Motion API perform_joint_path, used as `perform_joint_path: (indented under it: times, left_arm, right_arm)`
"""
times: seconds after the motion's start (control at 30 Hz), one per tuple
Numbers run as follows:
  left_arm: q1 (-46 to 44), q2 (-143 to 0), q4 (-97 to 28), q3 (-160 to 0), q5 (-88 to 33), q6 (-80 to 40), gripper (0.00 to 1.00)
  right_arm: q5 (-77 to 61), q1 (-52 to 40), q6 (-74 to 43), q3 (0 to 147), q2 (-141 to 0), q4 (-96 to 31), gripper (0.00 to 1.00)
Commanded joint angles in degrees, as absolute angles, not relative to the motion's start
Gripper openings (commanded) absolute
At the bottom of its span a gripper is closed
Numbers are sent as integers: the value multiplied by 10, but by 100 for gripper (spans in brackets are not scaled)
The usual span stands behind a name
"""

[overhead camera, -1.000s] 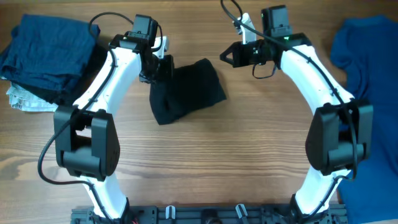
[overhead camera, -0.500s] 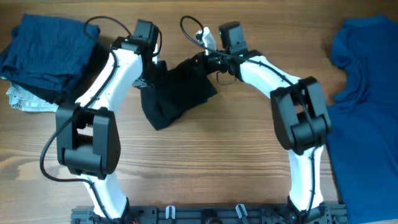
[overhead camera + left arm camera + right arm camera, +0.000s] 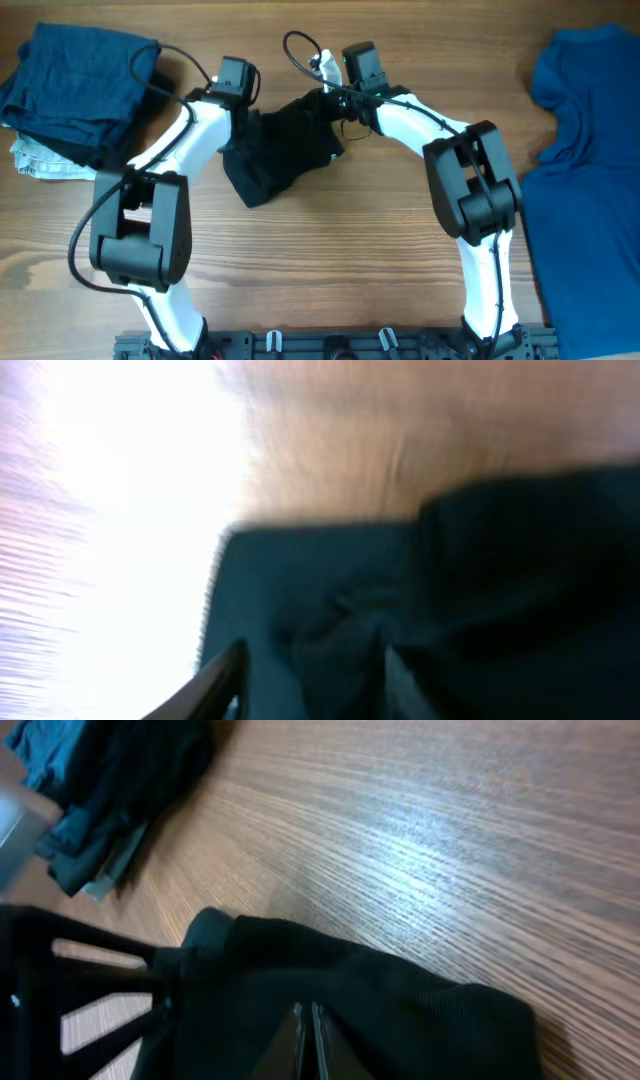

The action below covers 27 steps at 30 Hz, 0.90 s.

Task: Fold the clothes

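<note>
My right gripper moves back along the bundle's edge facing the royal-blue shirt next and releases the black shirt (image 3: 285,150) there, since it already lies folded small.
The black shirt (image 3: 285,150) lies folded into a small bundle on the wooden table, between both arms. My left gripper (image 3: 247,118) is at its left upper edge. In the blurred left wrist view, its fingers (image 3: 315,680) are closed partway with a thick fold of the black shirt (image 3: 480,590) between them. My right gripper (image 3: 325,100) is at the bundle's top right edge. Its fingers (image 3: 308,1035) are pressed together, tips on the black shirt (image 3: 400,1010). Folded navy pieces (image 3: 75,80) lie far left, and a royal-blue shirt (image 3: 590,170) lies at the right.
A pale folded cloth (image 3: 40,160) sticks out under the navy pile. The navy pile also shows at the top left of the right wrist view (image 3: 110,780). The arm bases stand at the front edge (image 3: 320,345). Bare wood (image 3: 330,260) lies in front of the bundle.
My right arm has swung left from the open table onto the black shirt's top right edge. The black bundle and my left gripper have shifted slightly left.
</note>
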<state>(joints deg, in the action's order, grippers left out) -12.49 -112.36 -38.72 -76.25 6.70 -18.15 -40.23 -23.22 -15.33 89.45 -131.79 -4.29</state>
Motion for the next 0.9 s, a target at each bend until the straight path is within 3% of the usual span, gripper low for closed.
perform_joint_path:
  times: [0.0, 0.03, 0.07, 0.1, 0.17, 0.27, 0.37, 0.5, 0.67, 0.87]
  left_arm:
    - [-116, -1053, -394, -815, 101, -185, 57]
    - [-116, -1033, -392, -815, 99, -185, 57]
    - [-116, -1024, -392, -815, 87, -185, 47]
    - [-116, -1022, -393, -815, 65, -185, 21]
    - [-116, -1031, -392, -814, 10, -181, 11]
    - [-116, -1074, -385, -814, -100, -123, 10]
    - [-116, -1127, -374, -814, -130, -107, 10]
    - [-114, -1184, -340, -814, -131, -107, 10]
    - [-114, -1207, -325, -814, -130, -109, 10]
    - [-113, -1190, -314, -815, -130, -109, 4]
  right_arm:
    - [-376, -230, -135, 890, -1235, -81, 4]
    - [-386, -230, -135, 890, -1206, -102, 4]
    - [-402, -230, -135, 890, -1186, -118, 4]
    - [-416, -230, -135, 890, -1170, -133, 4]
    - [-457, -230, -135, 890, -1148, -183, 4]
    - [-477, -232, -123, 884, -1149, -274, 4]
    - [-476, -243, -102, 856, -1149, -299, 4]
    - [-433, -259, -109, 772, -1150, -213, 4]
    - [-432, -262, -199, 648, -1155, -47, 4]
    - [-388, -262, -287, 630, -1196, -15, 4]
